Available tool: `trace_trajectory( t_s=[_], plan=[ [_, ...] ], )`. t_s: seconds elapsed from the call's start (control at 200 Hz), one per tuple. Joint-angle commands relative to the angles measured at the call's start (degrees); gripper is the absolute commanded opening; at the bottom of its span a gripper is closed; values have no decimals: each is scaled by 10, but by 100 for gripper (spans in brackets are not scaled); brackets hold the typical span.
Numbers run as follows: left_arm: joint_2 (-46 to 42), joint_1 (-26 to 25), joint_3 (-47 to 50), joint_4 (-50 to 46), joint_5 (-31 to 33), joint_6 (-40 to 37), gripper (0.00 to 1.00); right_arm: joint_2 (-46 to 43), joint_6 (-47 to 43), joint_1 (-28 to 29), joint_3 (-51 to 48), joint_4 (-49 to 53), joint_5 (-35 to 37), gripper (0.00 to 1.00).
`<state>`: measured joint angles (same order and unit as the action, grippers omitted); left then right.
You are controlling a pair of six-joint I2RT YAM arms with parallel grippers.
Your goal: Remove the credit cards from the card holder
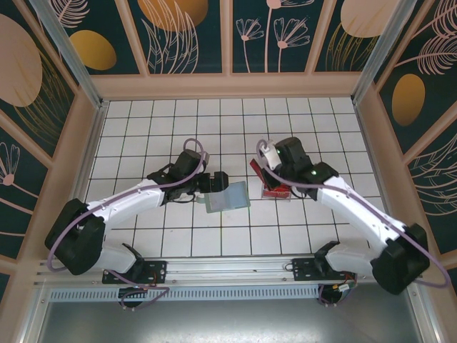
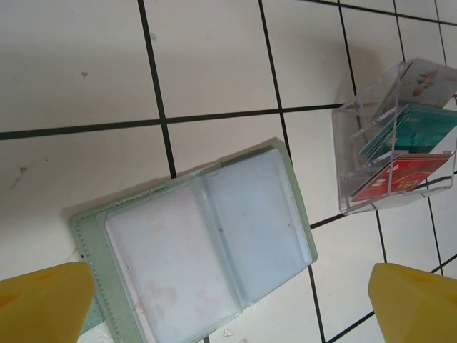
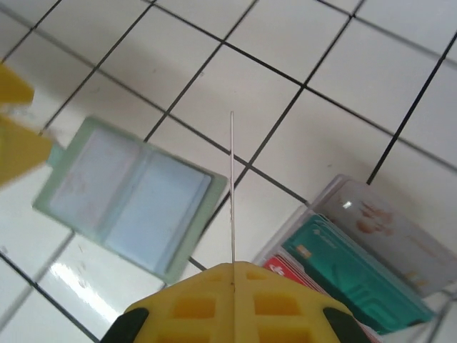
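I should next move my right gripper back and down and let go of the card in the rack's red-card slot (image 1: 277, 192) (image 3: 285, 269), because that slot is below the gripper and closer to my base.
The card holder (image 1: 227, 198) lies spread open on the white tiles, sage green outside with empty bluish clear pockets (image 2: 207, 236). My left gripper (image 2: 228, 311) hangs just above its far left corner, open, with the yellow fingertips (image 2: 43, 300) far apart and nothing between them. Edge-on between the shut jaws of my right gripper (image 3: 233, 266) stands a thin credit card (image 3: 232, 186). In the top view that gripper (image 1: 265, 170) is right of the holder, with the red card (image 1: 255, 171) in it. More teal and red credit cards (image 3: 343, 268) stand in a clear plastic rack (image 2: 396, 143).
The clear rack (image 1: 275, 189) stands on the tiles just right of the card holder, under my right wrist. Wooden walls (image 1: 228, 84) with patterned panels enclose the tiled floor on three sides. A metal rail (image 1: 228, 266) runs along the near edge.
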<state>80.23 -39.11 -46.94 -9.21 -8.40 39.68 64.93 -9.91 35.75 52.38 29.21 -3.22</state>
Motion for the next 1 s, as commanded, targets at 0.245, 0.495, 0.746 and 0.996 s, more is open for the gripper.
trace_trajectory(
  t_s=[0.245,0.495,0.746,0.996],
  plan=[
    [-20,-1,-1,10,27,-25,98,-72,-309,20,-63,68,110,0],
    [-22,-1,0,3,39,-25,98,-47,-391,22,-96,42,139,0],
    [-31,-2,12,2,43,-19,99,-29,-436,21,-127,-8,155,0],
    [-40,-1,20,2,47,-16,98,-16,-453,21,-144,-52,158,0]
  ],
)
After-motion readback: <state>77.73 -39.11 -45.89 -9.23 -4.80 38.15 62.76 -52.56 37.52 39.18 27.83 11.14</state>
